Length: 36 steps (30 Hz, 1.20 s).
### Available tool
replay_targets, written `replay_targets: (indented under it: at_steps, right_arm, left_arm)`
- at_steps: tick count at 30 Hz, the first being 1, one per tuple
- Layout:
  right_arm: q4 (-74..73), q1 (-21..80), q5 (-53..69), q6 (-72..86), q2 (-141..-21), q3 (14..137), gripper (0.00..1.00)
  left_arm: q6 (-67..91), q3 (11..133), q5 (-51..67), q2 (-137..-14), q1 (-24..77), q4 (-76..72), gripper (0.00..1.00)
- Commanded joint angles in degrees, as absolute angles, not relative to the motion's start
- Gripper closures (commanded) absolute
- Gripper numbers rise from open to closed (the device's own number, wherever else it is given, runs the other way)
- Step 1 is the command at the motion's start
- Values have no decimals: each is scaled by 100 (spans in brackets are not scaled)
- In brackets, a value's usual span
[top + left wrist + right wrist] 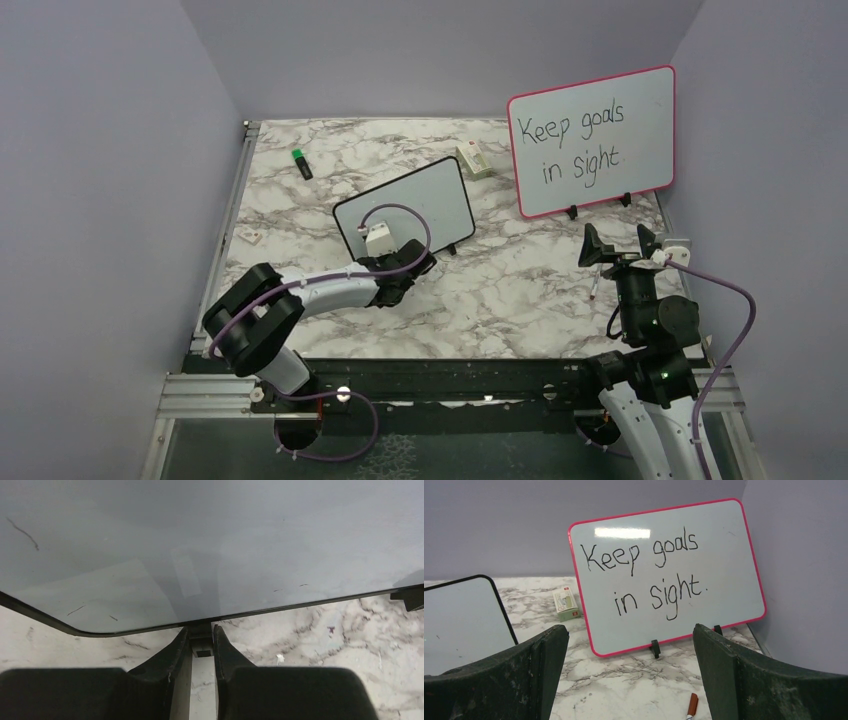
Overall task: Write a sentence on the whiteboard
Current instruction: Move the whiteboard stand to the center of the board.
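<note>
The foot in my left gripper slides over bare marble toward the pink-framed board next for release, because the whiteboard [405,205] stands far from my open right gripper.
The black-framed whiteboard [405,205] stands tilted at mid-table, and its face [210,545] fills the left wrist view. No sentence shows on it, only a few faint dark marks. My left gripper [425,260] is low at the board's bottom edge. Its jaws [201,631] are shut on one small black foot [201,645] under the frame. My right gripper [625,243] hangs at the right, open and empty [630,630]. A brown-capped marker [692,706] lies on the marble below it [594,290].
A pink-framed board [592,140] reading "Keep goals in sight" stands at the back right. A small box [474,160] lies beside it, and a green marker [301,163] at the back left. A small white item [249,237] sits at the left edge. Walls enclose the table.
</note>
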State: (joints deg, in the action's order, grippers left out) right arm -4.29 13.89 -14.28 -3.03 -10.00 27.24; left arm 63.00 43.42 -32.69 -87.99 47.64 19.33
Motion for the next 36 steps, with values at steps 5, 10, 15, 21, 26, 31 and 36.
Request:
replay_targets:
  at_steps: [5,10,15,21,26,31,36]
  right_arm:
    - [-365,1415,-1414,-264,-974,2698,0]
    - [-376,1415,-1422,-264,-975,2698,0]
    - [-379,1415,-1416,-255,-982,2703,0]
    - [-386,1415,-1435,-255,-984,2706,0]
    - [-398,1415,-1450,-263,-1023,2707,0]
    - [-416,1415,-1500,-272,-1061,2724,0]
    - [-447,1415,-1443,-264,-1158,2750,0]
  left_arm:
    - [6456,4854,-2962,-9217,5520,1946,100]
    - [6529,5256,-2955,-9583,5766,1961,100]
    - [6490,5532,-3023,-9823,5852,1973,100]
    - [6425,5824,-3057,-9964,5886,1982,100]
    - [6580,5781,-3082,-9754,5889,2100,92]
    - [6575,5616,-3078,-9357,5889,2109,73]
    - [6558,5413,-2950,-8889,5889,2125,60]
